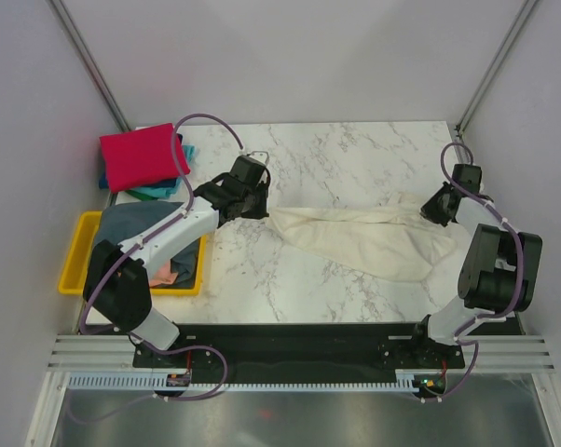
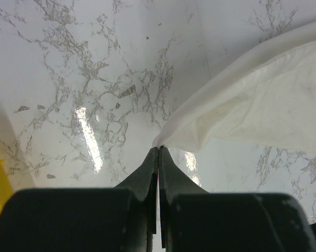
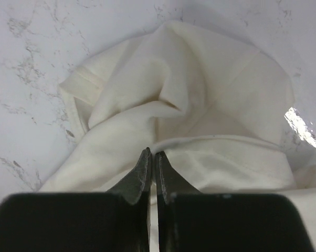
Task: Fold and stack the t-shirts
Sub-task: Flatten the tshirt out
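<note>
My right gripper lifts high next, then swings outward over the bare far marble and releases the end of the shirt. The shirt lies as a crumpled piece of cloth, hence this move.
The cream-white t-shirt (image 1: 364,237) lies stretched in a crumpled band across the marble table. My left gripper (image 1: 265,210) is shut on its left tip, as the left wrist view shows (image 2: 158,147), with the cloth (image 2: 252,100) running off to the right. My right gripper (image 1: 436,207) is shut on a fold at the shirt's right end (image 3: 151,153), with the bunched cloth (image 3: 189,94) ahead of it. A folded red t-shirt (image 1: 141,156) lies on a teal one (image 1: 157,192) at the back left. The slate grey-blue (image 1: 131,222) and salmon pink (image 1: 176,275) t-shirts lie in the tray.
The yellow plastic tray (image 1: 75,256) stands at the left edge of the table, under my left arm. Grey walls close in the table on the left, back and right.
</note>
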Motion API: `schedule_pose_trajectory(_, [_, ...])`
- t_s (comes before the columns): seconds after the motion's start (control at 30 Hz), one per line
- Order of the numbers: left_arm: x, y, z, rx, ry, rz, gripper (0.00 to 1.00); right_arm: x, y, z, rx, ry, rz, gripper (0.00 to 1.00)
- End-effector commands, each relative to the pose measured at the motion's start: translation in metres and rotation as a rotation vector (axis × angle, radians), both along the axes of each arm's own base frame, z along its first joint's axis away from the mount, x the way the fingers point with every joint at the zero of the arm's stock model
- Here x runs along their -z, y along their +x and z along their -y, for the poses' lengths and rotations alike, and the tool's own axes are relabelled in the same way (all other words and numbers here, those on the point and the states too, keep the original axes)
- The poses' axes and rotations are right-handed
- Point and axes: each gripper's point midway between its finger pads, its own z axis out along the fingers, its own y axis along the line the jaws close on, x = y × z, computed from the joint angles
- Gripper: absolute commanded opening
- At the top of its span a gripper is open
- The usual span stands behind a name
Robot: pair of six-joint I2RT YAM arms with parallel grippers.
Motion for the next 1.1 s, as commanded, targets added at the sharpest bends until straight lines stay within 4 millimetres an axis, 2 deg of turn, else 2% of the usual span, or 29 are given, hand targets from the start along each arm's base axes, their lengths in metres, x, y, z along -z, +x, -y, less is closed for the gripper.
schedule_pose_trajectory(0.0, [-0.009,0.002,0.001,0.018,0.0,0.031,0.02,-0.041,0.008,-0.004,-0.032,-0.015,0.102,0.03])
schedule_pose_trajectory(0.03, [-0.012,0.003,0.001,0.019,-0.002,0.039,0.02,-0.05,0.009,-0.005,-0.039,-0.017,0.117,0.03])
schedule_pose_trajectory(0.07, [-0.016,0.002,0.001,0.02,-0.005,0.046,0.02,-0.069,0.012,-0.005,-0.043,-0.03,0.158,0.02])
schedule_pose_trajectory(0.13, [-0.035,0.003,0.001,0.018,-0.026,0.078,0.02,-0.086,0.008,-0.005,-0.052,-0.039,0.173,0.02])
schedule_pose_trajectory(0.17, [-0.042,0.002,0.001,0.018,-0.035,0.087,0.02,-0.11,0.009,-0.005,-0.054,-0.057,0.224,0.01])
schedule_pose_trajectory(0.2, [-0.053,0.003,0.001,0.017,-0.046,0.104,0.02,-0.12,0.006,-0.006,-0.055,-0.06,0.233,0.0])
schedule_pose_trajectory(0.27, [-0.078,0.001,0.0,0.021,-0.074,0.149,0.02,-0.156,0.005,-0.006,-0.062,-0.084,0.304,0.0])
schedule_pose_trajectory(0.33, [-0.098,-0.004,-0.004,0.032,-0.086,0.185,0.02,-0.173,-0.001,-0.008,-0.069,-0.09,0.323,0.0])
schedule_pose_trajectory(0.37, [-0.111,-0.006,-0.005,0.04,-0.099,0.21,0.02,-0.197,-0.003,-0.011,-0.078,-0.099,0.373,0.0])
schedule_pose_trajectory(0.4, [-0.12,-0.008,-0.006,0.045,-0.106,0.231,0.02,-0.204,-0.009,-0.012,-0.079,-0.099,0.372,0.0])
schedule_pose_trajectory(0.43, [-0.139,-0.013,-0.011,0.054,-0.123,0.278,0.02,-0.213,-0.011,-0.013,-0.081,-0.107,0.387,0.0])
schedule_pose_trajectory(0.47, [-0.154,-0.016,-0.013,0.058,-0.136,0.312,0.02,-0.239,-0.016,-0.014,-0.083,-0.128,0.439,0.0])
schedule_pose_trajectory(0.53, [-0.18,-0.023,-0.018,0.079,-0.151,0.379,0.02,-0.26,-0.026,-0.015,-0.08,-0.141,0.471,0.0])
schedule_pose_trajectory(0.57, [-0.206,-0.031,-0.023,0.087,-0.183,0.44,0.02,-0.29,-0.034,-0.016,-0.081,-0.169,0.539,0.0])
schedule_pose_trajectory(0.63, [-0.233,-0.042,-0.029,0.116,-0.204,0.511,0.02,-0.321,-0.048,-0.017,-0.073,-0.203,0.605,0.0])
schedule_pose_trajectory(0.67, [-0.261,-0.055,-0.036,0.121,-0.238,0.577,0.02,-0.355,-0.062,-0.02,-0.069,-0.237,0.691,0.0])
schedule_pose_trajectory(0.73, [-0.284,-0.067,-0.043,0.141,-0.257,0.642,0.02,-0.389,-0.083,-0.02,-0.045,-0.289,0.77,0.0])
schedule_pose_trajectory(0.77, [-0.296,-0.075,-0.047,0.151,-0.271,0.675,0.02,-0.422,-0.106,-0.023,-0.033,-0.326,0.857,0.0])
schedule_pose_trajectory(0.8, [-0.315,-0.09,-0.053,0.185,-0.291,0.735,0.02,-0.437,-0.119,-0.024,-0.02,-0.351,0.892,0.0])
schedule_pose_trajectory(0.87, [-0.336,-0.113,-0.053,0.264,-0.333,0.803,0.02,-0.479,-0.162,-0.026,0.037,-0.422,1.015,0.0])
schedule_pose_trajectory(0.9, [-0.358,-0.133,-0.064,0.287,-0.361,0.897,0.02,-0.491,-0.177,-0.025,0.063,-0.448,1.051,0.0])
schedule_pose_trajectory(0.97, [-0.374,-0.151,-0.071,0.312,-0.394,0.97,0.02,-0.524,-0.222,-0.024,0.136,-0.516,1.15,0.0])
schedule_pose_trajectory(1.0, [-0.386,-0.162,-0.075,0.327,-0.411,1.018,0.02,-0.531,-0.236,-0.025,0.148,-0.527,1.175,0.0])
schedule_pose_trajectory(1.07, [-0.407,-0.187,-0.09,0.335,-0.443,1.096,0.02,-0.555,-0.279,-0.023,0.227,-0.57,1.264,0.0])
